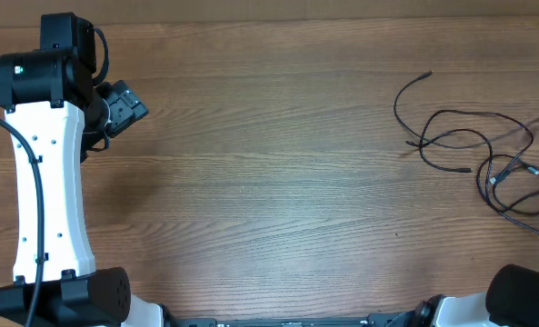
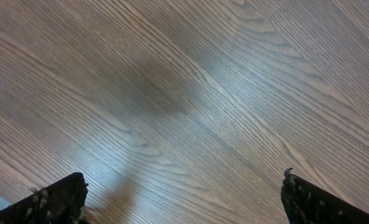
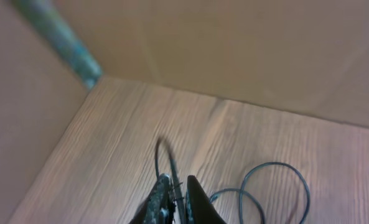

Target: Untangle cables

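Observation:
The black cable (image 3: 172, 158) in my shut fingers still runs down into the cable loops on the table. My right gripper should next move a little to the right and release it.
The cables (image 1: 498, 174) are thin black cords lying in loose, overlapping loops at the right side of the wooden table, with one strand running off the right edge. My left gripper (image 1: 124, 107) is far from them at the back left, open and empty over bare wood (image 2: 183, 190). My right gripper is out of the overhead view. In the right wrist view its jaws (image 3: 178, 190) are shut on a thin black cable strand (image 3: 172, 158), with more cable loops (image 3: 303, 180) lying on the table just to the right.
The left arm's white link (image 1: 46, 182) lies along the table's left side. The right arm's base (image 1: 524, 291) is at the front right. A tan wall (image 3: 234, 43) and a greenish post (image 3: 63, 40) stand behind the table in the right wrist view.

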Tool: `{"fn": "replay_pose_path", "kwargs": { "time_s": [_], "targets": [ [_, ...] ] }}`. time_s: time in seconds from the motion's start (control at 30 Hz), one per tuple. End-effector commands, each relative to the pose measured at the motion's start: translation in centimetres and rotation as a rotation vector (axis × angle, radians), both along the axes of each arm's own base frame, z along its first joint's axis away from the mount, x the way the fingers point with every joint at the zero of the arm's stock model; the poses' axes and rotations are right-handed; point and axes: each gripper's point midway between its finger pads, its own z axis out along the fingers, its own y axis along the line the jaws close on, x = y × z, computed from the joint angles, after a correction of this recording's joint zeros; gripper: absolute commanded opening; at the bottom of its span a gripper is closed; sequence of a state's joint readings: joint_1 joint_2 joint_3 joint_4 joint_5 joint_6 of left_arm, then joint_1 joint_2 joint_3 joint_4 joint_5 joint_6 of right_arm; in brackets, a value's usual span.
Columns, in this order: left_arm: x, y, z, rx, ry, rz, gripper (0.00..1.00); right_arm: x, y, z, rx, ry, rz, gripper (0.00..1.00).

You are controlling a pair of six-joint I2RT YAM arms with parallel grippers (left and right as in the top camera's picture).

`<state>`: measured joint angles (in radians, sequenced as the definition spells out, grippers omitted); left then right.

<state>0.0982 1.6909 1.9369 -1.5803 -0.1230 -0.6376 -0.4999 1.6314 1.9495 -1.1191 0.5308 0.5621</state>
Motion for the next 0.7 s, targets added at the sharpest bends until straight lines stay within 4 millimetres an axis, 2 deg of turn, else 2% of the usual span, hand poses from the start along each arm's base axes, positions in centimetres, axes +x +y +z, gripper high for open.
{"fn": "replay_pose_path", "kwargs": {
  "time_s": [0.0,0.13,0.23,0.3,0.33,0.4,0.5,0.6,0.67],
  "targets": [
    [0.3,-0.2,-0.3,-0.016,0.000,0.009,1.00,-2.6,-1.9,1.9,-0.029,-0.080,-0.138,0.07],
    [0.5,-0.3,-0.2,-0.019,-0.009,0.008,1.00,-3.9,-3.4,1.9,-0.016,-0.110,-0.190,0.07],
    [0.7,-0.3,-0.2,-0.021,-0.016,0.006,1.00,-2.1,-3.0,1.7,0.049,-0.172,-0.086,0.06],
    [0.7,-0.3,-0.2,-0.021,-0.017,0.006,0.99,0.2,-1.5,1.7,0.096,-0.195,0.073,0.07],
    [0.7,-0.3,-0.2,-0.021,-0.017,0.005,1.00,1.5,-0.4,1.6,0.122,-0.202,0.166,0.08],
    [0.7,-0.5,-0.2,-0.021,-0.016,-0.013,1.00,4.0,2.8,1.3,0.203,-0.227,0.374,0.22],
    [1.5,-1.8,-0.1,-0.043,-0.037,-0.122,1.00,6.8,8.6,0.9,0.272,-0.217,0.729,0.34],
    [3.1,-4.2,0.4,-0.084,-0.098,-0.302,1.00,7.8,13.5,-0.3,0.327,-0.172,0.948,0.46],
    [4.4,-6.3,0.9,-0.085,-0.152,-0.430,1.00,8.1,16.1,-1.4,0.333,-0.112,1.052,0.55]
  ]
}}
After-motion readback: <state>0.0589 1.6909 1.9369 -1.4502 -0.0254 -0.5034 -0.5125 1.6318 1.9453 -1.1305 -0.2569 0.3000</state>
